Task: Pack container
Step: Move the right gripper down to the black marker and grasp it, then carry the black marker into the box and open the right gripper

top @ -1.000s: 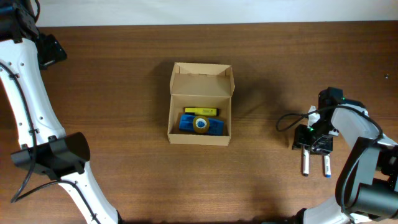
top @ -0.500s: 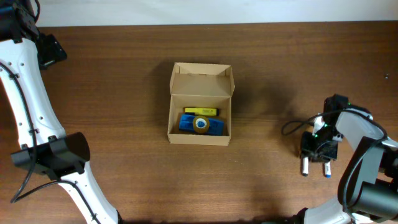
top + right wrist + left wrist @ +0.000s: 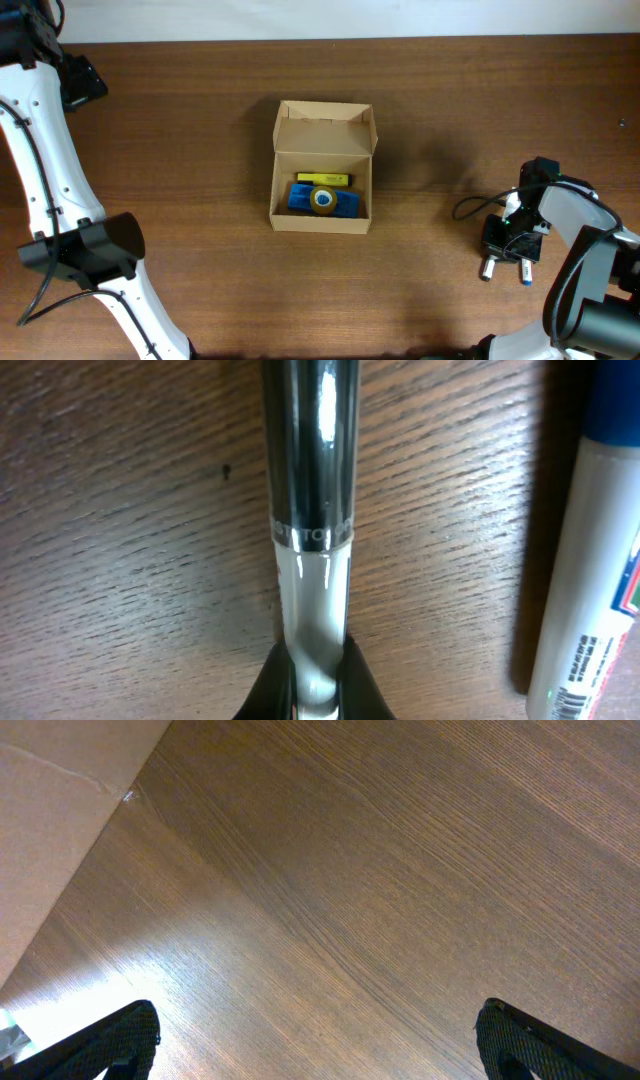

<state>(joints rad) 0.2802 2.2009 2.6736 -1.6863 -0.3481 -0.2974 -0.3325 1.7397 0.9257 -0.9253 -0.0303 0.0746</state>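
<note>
The robot's right gripper will next go up, move across, go down and let go of the marker between the yellow item and the blue case (image 3: 299, 198), since the open box is to the gripper's left in the overhead view.
The container (image 3: 325, 127), a brown cardboard box with its flap lid raised, sits open at mid-table. Inside lie a yellow item (image 3: 323, 179), a flat blue case (image 3: 299, 198) and a roll of tape (image 3: 322, 199). At the right, my right gripper (image 3: 506, 248) points down at two markers lying side by side. In the right wrist view my right gripper (image 3: 312, 678) is shut on the white barrel of the black-capped marker (image 3: 310, 460), which rests on the wood. The blue-capped marker (image 3: 590, 570) lies free beside it. My left gripper (image 3: 320, 1040) is open over bare wood.
The left arm (image 3: 50, 180) stretches along the table's left side up to the far left corner. A black cable (image 3: 470, 205) loops beside the right wrist. A pale surface (image 3: 50, 810) borders the wood in the left wrist view.
My right gripper shifted a little right and nearer the front edge, then closed its jaws onto the black-capped marker. The left arm and the box stayed put.
</note>
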